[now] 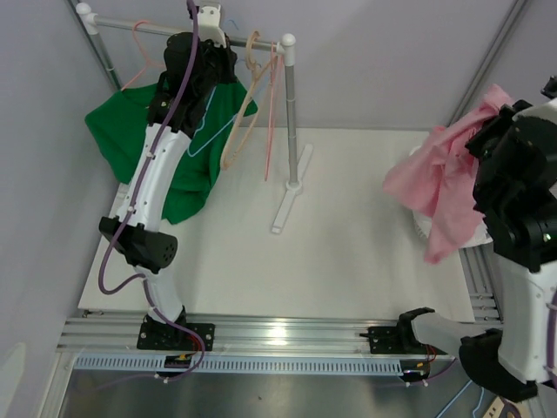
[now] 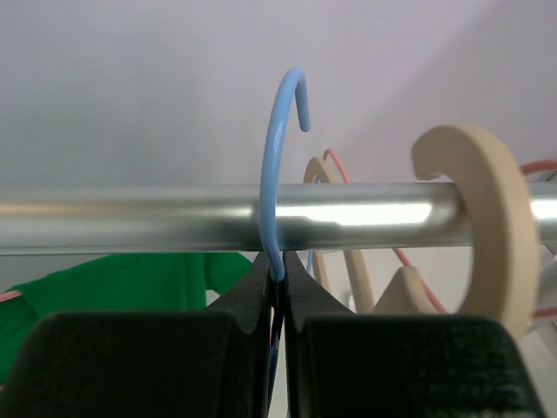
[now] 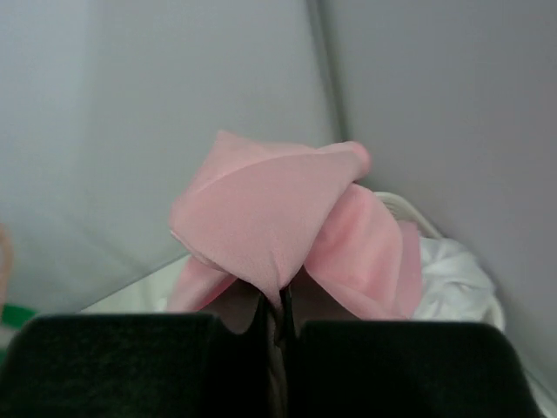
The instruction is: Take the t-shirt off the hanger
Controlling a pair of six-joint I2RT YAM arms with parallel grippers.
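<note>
The right gripper lowers toward the white basket (image 3: 446, 277) next and releases the fold, since the pink t-shirt hangs above the basket.
My left gripper (image 1: 213, 48) is up at the metal rail (image 1: 165, 29) and shut on the neck of a light blue wire hanger (image 1: 207, 132). In the left wrist view the jaws (image 2: 278, 274) pinch the blue hanger (image 2: 271, 157) just under the rail (image 2: 130, 213), over which its hook sits. The blue hanger looks bare. My right gripper (image 3: 280, 305) is shut on a fold of a pink t-shirt (image 3: 270, 209). In the top view the pink t-shirt (image 1: 439, 174) hangs from that gripper at the far right, clear of the rack.
A green t-shirt (image 1: 122, 131) hangs at the rail's left on a pink wire hanger (image 1: 144, 52). A wooden hanger (image 1: 244, 113) and another pink wire hanger (image 1: 271, 104) hang near the rack's right post (image 1: 291, 113). A white basket (image 1: 426, 231) with white cloth (image 3: 452, 270) sits under the pink shirt.
</note>
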